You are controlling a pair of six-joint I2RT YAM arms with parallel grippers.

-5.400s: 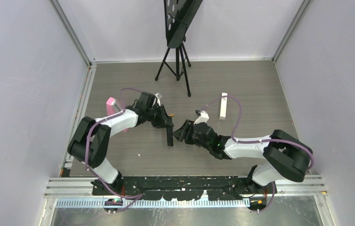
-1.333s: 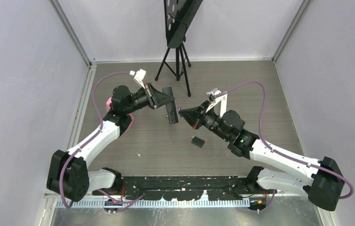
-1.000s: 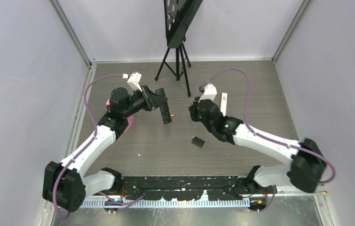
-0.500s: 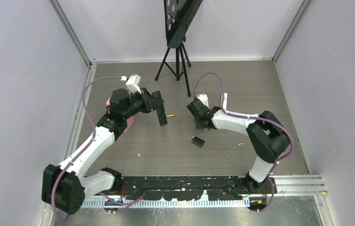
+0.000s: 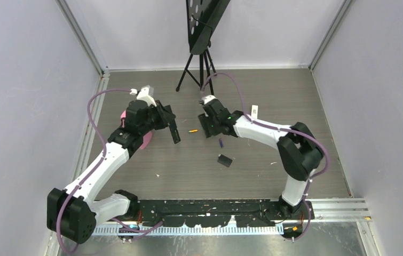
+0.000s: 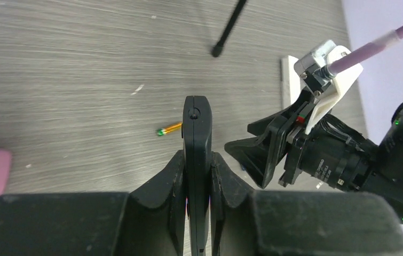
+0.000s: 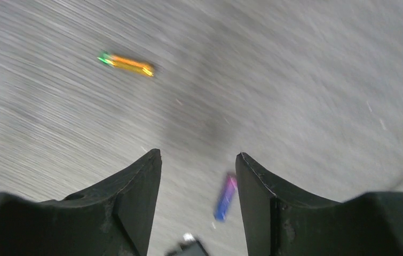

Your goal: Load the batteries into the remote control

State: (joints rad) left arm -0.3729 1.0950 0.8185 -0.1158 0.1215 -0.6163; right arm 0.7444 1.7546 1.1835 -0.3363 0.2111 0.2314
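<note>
I should first move my right gripper toward the remote and turn it to straddle the battery's sides, so it can get down over the orange-yellow battery (image 5: 192, 131) (image 7: 128, 64).
My left gripper (image 5: 170, 124) is shut on the black remote control (image 5: 175, 133), which it holds on edge, as the left wrist view shows (image 6: 197, 144). An orange-yellow battery (image 5: 192, 130) lies on the table just right of the remote's tip. A purple battery (image 5: 221, 142) lies further right. My right gripper (image 5: 206, 128) hovers between the two batteries, open and empty. In the right wrist view (image 7: 198, 157) the purple battery (image 7: 226, 196) lies on the table below the gap, close to the right finger, and the orange-yellow battery (image 7: 127, 63) lies ahead to the left.
A small black cover piece (image 5: 224, 160) lies near the purple battery. A white strip (image 5: 254, 111) lies behind the right arm. A pink object (image 5: 145, 141) sits under the left arm. A tripod (image 5: 203, 66) stands at the back.
My right gripper has swung left and opened. The orange-yellow and purple batteries now lie on the table. My left gripper has drawn the remote back to the left.
</note>
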